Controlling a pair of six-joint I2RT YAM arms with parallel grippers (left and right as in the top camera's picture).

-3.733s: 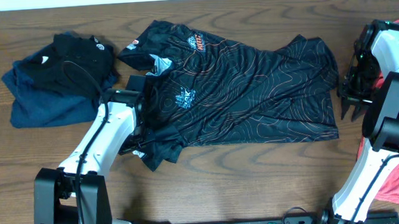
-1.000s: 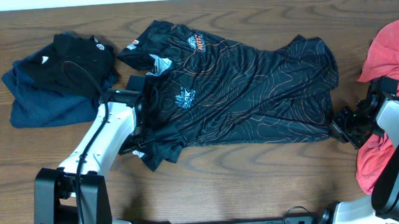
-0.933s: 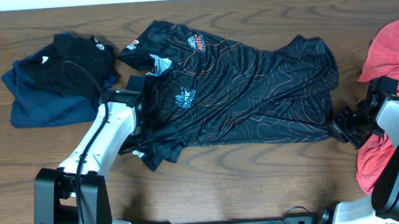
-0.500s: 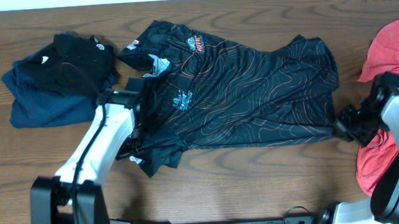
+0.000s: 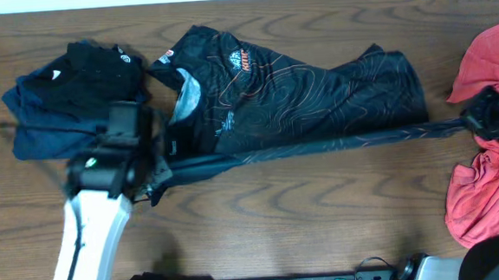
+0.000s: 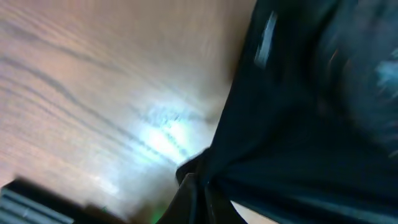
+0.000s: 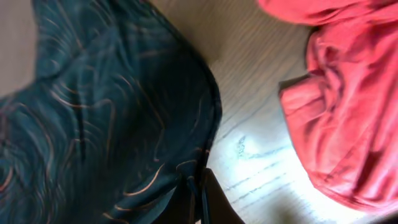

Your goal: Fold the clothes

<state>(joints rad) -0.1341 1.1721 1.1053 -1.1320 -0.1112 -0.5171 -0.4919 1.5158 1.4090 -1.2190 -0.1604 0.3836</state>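
Observation:
My left gripper will go up higher above the table and the pinched corner (image 5: pixel 159 187) (image 6: pixel 204 167) will slip out of its shut fingers, because the jersey's near edge is already stretched tight between both grippers.
The black jersey (image 5: pixel 299 93) with orange contour lines lies across the middle of the table, orange logo near its collar. Its near edge is lifted and stretched into a taut line between both grippers. My left gripper (image 5: pixel 153 170) is shut on the left corner; the left wrist view shows black cloth (image 6: pixel 311 124) pinched in the gripper (image 6: pixel 200 196). My right gripper (image 5: pixel 471 123) is shut on the right corner; the right wrist view shows the gripper (image 7: pixel 200 198) holding the hem (image 7: pixel 112 112). The coral-red garment (image 5: pixel 495 186) lies crumpled at the right edge, also in the right wrist view (image 7: pixel 348 106).
A pile of dark blue and black clothes (image 5: pixel 65 103) lies at the far left, close behind my left arm. Bare wooden table (image 5: pixel 306 215) runs along the front. The left arm and left wrist view are blurred by motion.
Both grippers have lifted the jersey's near edge off the table and pulled apart, stretching it taut. The left arm moved up and to the left, and the right gripper up and to the right.

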